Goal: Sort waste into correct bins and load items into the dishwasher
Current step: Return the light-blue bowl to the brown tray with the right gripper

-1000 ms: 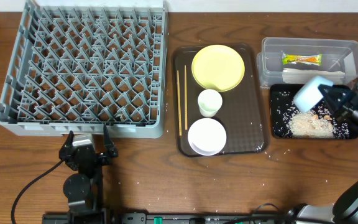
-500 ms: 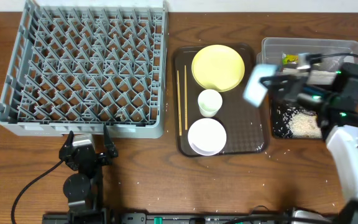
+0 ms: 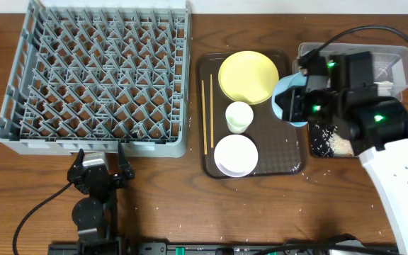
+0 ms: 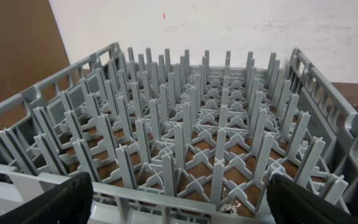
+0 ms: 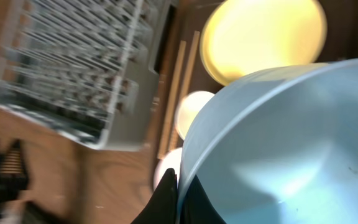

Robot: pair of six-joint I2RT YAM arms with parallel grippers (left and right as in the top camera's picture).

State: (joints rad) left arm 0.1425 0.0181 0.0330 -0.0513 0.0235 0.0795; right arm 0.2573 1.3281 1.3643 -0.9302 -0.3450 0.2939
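The brown tray's near part beside the white bowl point(image 3: 235, 155) is bare, so my right gripper will next move back and down over it and let go of the light-blue bowl's rim.
My right gripper point(image 3: 294, 105) is shut on the rim of the light-blue bowl point(image 3: 286, 88), holding it over the right edge of the brown tray; the bowl fills the right wrist view point(image 5: 291, 143). On the tray lie the yellow plate point(image 3: 248, 76), the small white cup point(image 3: 239, 116), the white bowl point(image 3: 235, 155) and two chopsticks point(image 3: 207, 113). Rice scraps point(image 3: 340, 144) lie in the black tray point(image 3: 319, 142). The clear tub point(image 3: 395, 57) holds the wrapper, mostly hidden by my arm. My left gripper point(image 3: 100, 164) is open and empty in front of the grey dish rack point(image 3: 98, 78), which fills the left wrist view point(image 4: 197, 143).
The brown serving tray point(image 3: 285, 159) lies between the rack and the bins. A black cable point(image 3: 27, 216) runs over the table at the front left. Loose rice specks dot the wood near the front.
My right gripper has carried the light-blue bowl left from above the black tray to the right edge of the brown tray. The left arm has not moved.
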